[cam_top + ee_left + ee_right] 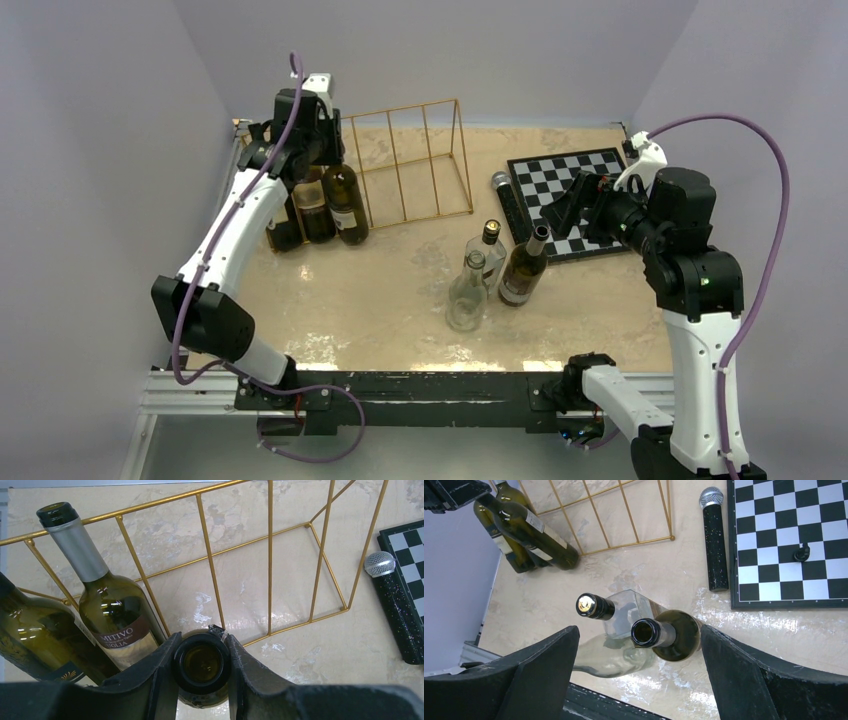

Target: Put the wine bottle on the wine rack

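My left gripper will next carry the dark green wine bottle's neck outward to lean on the rack's top bar [159, 506] like the neighboring bottle, then release it.
My left gripper [325, 155] is shut on the mouth of a dark green wine bottle [347, 210], seen from above in the left wrist view [201, 662]. The bottle stands at the left part of the gold wire wine rack [410, 160], against its wires [270, 555]; I cannot tell which slot. Two more green bottles [107, 605] lean beside it. My right gripper [639, 630] is open above another dark open-mouthed wine bottle [674, 637], which stands upright mid-table [525, 265], between the spread fingers [539, 675] without touching them.
Two clear glass bottles [467, 290] stand against the mid-table bottle. A black-and-white chessboard [575, 195] lies at the right, with a black microphone [500, 180] along its left edge. A small dark chess piece [801, 554] is on the board.
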You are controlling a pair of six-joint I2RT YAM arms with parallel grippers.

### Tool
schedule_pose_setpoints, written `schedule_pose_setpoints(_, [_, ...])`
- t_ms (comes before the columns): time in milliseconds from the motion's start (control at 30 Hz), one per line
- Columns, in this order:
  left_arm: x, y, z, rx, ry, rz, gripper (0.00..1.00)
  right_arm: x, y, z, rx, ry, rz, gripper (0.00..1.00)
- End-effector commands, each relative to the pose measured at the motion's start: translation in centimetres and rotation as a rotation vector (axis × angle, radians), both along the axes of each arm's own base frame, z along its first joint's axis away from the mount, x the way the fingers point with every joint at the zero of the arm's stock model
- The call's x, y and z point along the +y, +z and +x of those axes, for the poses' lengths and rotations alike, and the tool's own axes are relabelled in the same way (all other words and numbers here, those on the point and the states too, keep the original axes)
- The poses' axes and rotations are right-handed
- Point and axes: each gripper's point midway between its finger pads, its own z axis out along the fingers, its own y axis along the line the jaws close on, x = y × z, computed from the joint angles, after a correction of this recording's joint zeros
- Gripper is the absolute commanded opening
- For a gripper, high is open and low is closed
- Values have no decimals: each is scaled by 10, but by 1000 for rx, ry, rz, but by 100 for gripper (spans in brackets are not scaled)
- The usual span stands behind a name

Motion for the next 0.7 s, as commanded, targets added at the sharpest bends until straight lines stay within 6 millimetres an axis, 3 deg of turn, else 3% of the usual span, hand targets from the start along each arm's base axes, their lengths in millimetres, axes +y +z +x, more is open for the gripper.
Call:
schedule_pose_setpoints(0, [4,46,22,-155,40,-11,0,-1,5,3,-21,-5,3,96])
schedule_pose_setpoints(267, [7,14,32,-72,69,16,0,-1,2,5,-12,-6,1,96])
schedule_pose_setpoints(667, [19,-43,75,36,158,-32,0,-4,3,7,-11,-16,-17,96])
